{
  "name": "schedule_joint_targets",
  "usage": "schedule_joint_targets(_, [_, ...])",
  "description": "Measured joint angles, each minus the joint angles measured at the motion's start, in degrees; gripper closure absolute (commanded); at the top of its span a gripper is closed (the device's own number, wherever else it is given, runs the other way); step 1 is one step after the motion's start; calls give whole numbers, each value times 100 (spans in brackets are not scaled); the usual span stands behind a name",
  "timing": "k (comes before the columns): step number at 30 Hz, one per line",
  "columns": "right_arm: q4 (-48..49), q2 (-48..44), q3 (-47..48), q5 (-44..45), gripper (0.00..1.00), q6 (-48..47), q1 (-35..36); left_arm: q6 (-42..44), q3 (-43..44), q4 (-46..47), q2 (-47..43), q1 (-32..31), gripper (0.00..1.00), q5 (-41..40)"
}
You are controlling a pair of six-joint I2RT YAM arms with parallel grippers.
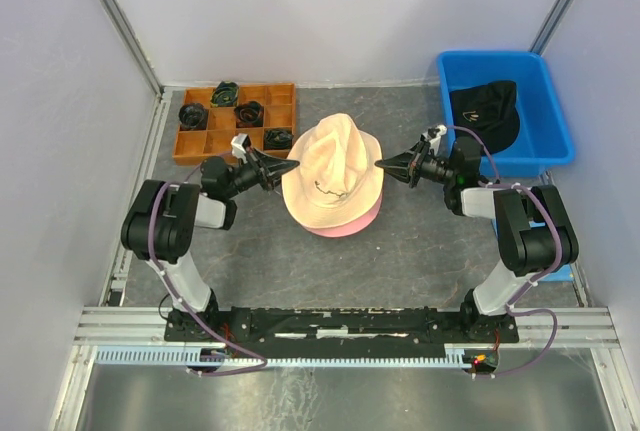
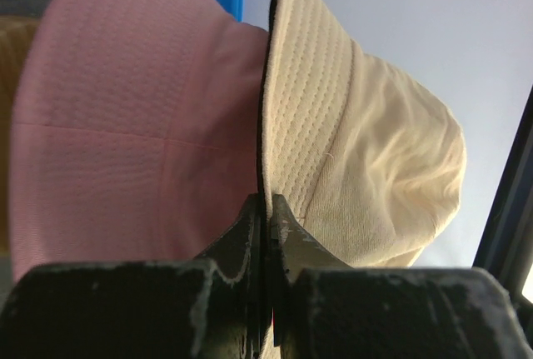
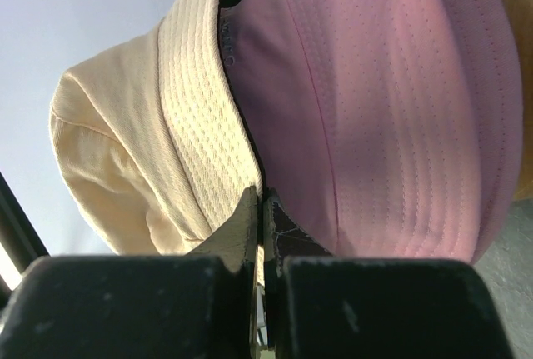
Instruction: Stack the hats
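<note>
My left gripper lowers the edge of the beige hat's brim and draws it back next, to get that edge toward the brim of the pink hat.
The beige hat (image 1: 334, 163) sits over a pink hat (image 1: 345, 221) in the middle of the table; only the pink brim shows below it. My left gripper (image 1: 288, 166) is shut on the beige hat's left brim edge, and my right gripper (image 1: 383, 164) is shut on its right brim edge. In the left wrist view the jaws (image 2: 268, 202) pinch the beige brim (image 2: 308, 109), with the pink hat (image 2: 125, 126) on the left. In the right wrist view the jaws (image 3: 261, 196) pinch the beige brim (image 3: 196, 101) beside the pink hat (image 3: 391, 109). A black hat (image 1: 485, 111) lies in the blue bin (image 1: 555, 141).
An orange compartment tray (image 1: 192, 143) with several small dark coiled bundles stands at the back left. The blue bin stands at the back right against the wall. White walls close in the table on three sides.
</note>
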Motion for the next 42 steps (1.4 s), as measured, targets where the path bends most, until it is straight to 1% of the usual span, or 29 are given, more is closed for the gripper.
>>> schedule_joint_targets(7, [-31,0,-120,15,100,-160,-59,0,-173,376,382,0,97,44])
schedule_joint_targets(11, [-195,0,-223,15,100,-442,-214,0,-190,570,492,0,97,46])
schedule_joint_targets(20, [-1729,-162,-87,140,100,-1615,-339,0,-203,914,732,-15,97,61])
schedule_joint_targets(26, [-2577,-173,79,236,100,-2229,-361,7,-396,1080,986,-15,97,59])
schedule_joint_targets(34, [-3217,-184,280,254,100,-2669,-367,0,-684,1650,1388,-15,97,59])
schedule_joint_targets(39, [-3491,-181,402,260,100,-2855,-369,0,-686,1687,1438,-15,97,61])
schedule_joint_targets(40, [-3545,-181,428,264,100,-2883,-369,0,-682,1690,1438,-15,96,61])
schedule_joint_targets(42, [-3650,-181,481,269,96,-2955,-369,0,-671,1690,1438,-15,88,61])
